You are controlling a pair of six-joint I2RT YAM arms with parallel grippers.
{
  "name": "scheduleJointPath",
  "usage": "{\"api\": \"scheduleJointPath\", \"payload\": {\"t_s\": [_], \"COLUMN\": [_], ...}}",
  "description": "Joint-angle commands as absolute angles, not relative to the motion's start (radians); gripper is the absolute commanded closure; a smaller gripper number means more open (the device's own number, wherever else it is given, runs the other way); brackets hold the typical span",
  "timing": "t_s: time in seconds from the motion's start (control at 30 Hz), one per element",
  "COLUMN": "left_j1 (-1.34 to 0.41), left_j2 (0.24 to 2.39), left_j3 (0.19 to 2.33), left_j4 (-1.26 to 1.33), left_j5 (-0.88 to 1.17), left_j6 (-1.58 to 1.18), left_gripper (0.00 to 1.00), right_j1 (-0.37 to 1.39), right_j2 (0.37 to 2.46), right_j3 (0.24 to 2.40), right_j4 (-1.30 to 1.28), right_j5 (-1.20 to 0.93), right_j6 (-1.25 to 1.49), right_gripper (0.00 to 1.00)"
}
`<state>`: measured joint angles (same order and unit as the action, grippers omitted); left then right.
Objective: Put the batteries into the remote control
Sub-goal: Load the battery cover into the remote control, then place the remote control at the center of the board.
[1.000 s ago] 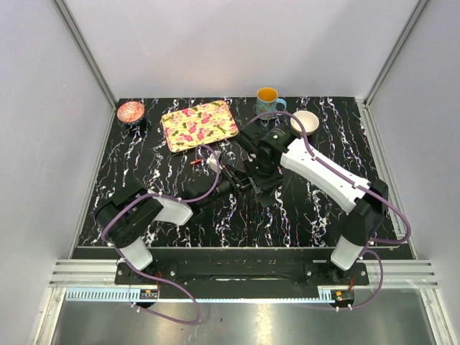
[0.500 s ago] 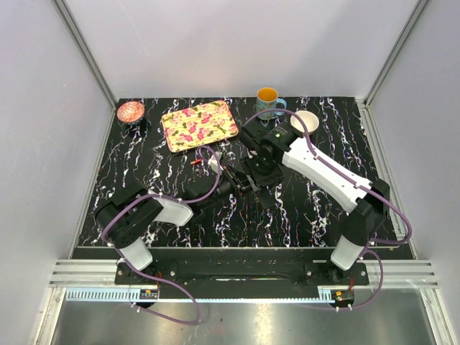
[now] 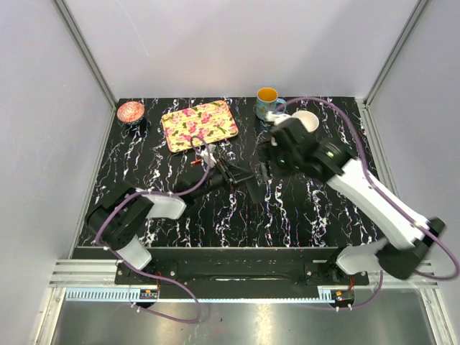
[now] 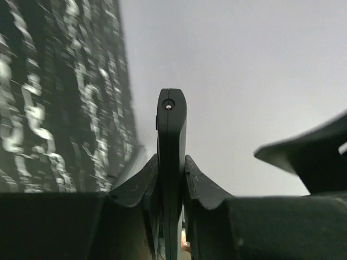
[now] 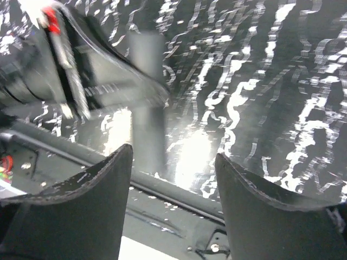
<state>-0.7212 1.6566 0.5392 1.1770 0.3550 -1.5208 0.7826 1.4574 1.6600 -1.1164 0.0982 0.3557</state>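
My left gripper turns to point down next, then lowers the remote control (image 3: 251, 188) onto the table's empty middle and opens.
My left gripper (image 3: 233, 176) is shut on the remote control (image 3: 251, 188), a slim black bar held above the table's middle. In the left wrist view the remote (image 4: 171, 124) stands edge-on between my shut jaws (image 4: 171, 162). My right gripper (image 3: 264, 171) hangs open and empty just right of the remote, apart from it. In the right wrist view my open jaws (image 5: 173, 157) frame the blurred remote (image 5: 146, 97) from above. One small red battery (image 3: 195, 164) lies on the table left of my left gripper. Other batteries are not visible.
A floral tray (image 3: 199, 124) lies at the back centre-left. A mug (image 3: 267, 100) and a white bowl (image 3: 305, 121) stand at the back right, close behind my right arm. A pink bowl (image 3: 131, 111) sits in the back left corner.
My right arm has lifted and swung right, and its gripper has drawn back from the remote. My left gripper still holds the remote and has shifted slightly.
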Motion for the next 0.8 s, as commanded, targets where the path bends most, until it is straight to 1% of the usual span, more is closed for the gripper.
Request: {"api": "scheduleJointPath", "payload": {"t_s": [0.0,0.03,0.07,0.1,0.13,0.2,0.23,0.3,0.33,0.37,0.4,0.43,0.47,0.5,0.53,0.6,0.7,0.77], "left_j1": [-0.652,-0.658,-0.684,-0.695,-0.701,-0.709,-0.71,-0.719,-0.724,-0.73,-0.73,-0.729,-0.729,-0.732,-0.735,-0.75,-0.767,-0.764], "left_j2": [1.466,1.451,1.447,1.459,1.466,1.485,1.489,1.528,1.555,1.587,1.664,1.708,1.757,1.852,1.896,1.981,2.063,2.126], "left_j3": [0.71,0.844,0.909,0.97,1.056,1.106,1.145,1.192,1.266,1.311,1.354,1.464,1.526,1.586,1.686,1.748,1.807,1.89], "left_j4": [0.423,0.238,0.084,-0.157,-0.238,-0.386,-0.421,-0.519,-0.567,-0.627,-0.741,-0.814,-0.884,-1.013,-1.063,-1.106,-1.068,-1.074], "left_j5": [0.355,0.222,0.142,0.064,-0.063,-0.154,-0.232,-0.306,-0.395,-0.441,-0.481,-0.567,-0.596,-0.619,-0.656,-0.667,-0.658,-0.638], "left_j6": [-1.087,-0.99,-0.913,-0.8,-0.763,-0.695,-0.68,-0.611,-0.598,-0.598,-0.623,-0.653,-0.684,-0.731,-0.748,-0.755,-0.715,-0.69], "left_gripper": [1.0,1.0,1.0,1.0,1.0,1.0,1.0,1.0,1.0,1.0,1.0,1.0,1.0,1.0,1.0,1.0,1.0,1.0], "right_j1": [0.769,0.762,0.762,0.761,0.759,0.761,0.761,0.761,0.761,0.761,0.761,0.761,0.761,0.761,0.761,0.761,0.761,0.761], "right_j2": [1.174,1.152,1.134,1.097,1.076,1.014,0.993,0.948,0.94,0.936,0.937,0.937,0.94,0.939,0.939,0.936,0.919,0.907], "right_j3": [1.403,1.363,1.297,1.266,1.238,1.165,1.145,1.105,1.097,1.091,1.092,1.092,1.091,1.086,1.082,1.066,1.049,1.04], "right_j4": [-0.954,-0.922,-0.913,-0.901,-0.876,-0.85,-0.818,-0.796,-0.786,-0.784,-0.784,-0.79,-0.793,-0.795,-0.79,-0.781,-0.77,-0.764], "right_j5": [0.391,0.435,0.463,0.507,0.523,0.575,0.58,0.594,0.6,0.601,0.606,0.604,0.607,0.607,0.604,0.578,0.56,0.549], "right_j6": [0.423,0.437,0.472,0.485,0.497,0.544,0.552,0.558,0.56,0.552,0.548,0.542,0.541,0.541,0.541,0.535,0.532,0.523], "right_gripper": [0.28,0.28,0.28,0.27,0.27,0.27,0.27,0.27,0.27,0.27,0.27,0.27,0.27,0.27,0.27,0.27,0.27,0.27]}}
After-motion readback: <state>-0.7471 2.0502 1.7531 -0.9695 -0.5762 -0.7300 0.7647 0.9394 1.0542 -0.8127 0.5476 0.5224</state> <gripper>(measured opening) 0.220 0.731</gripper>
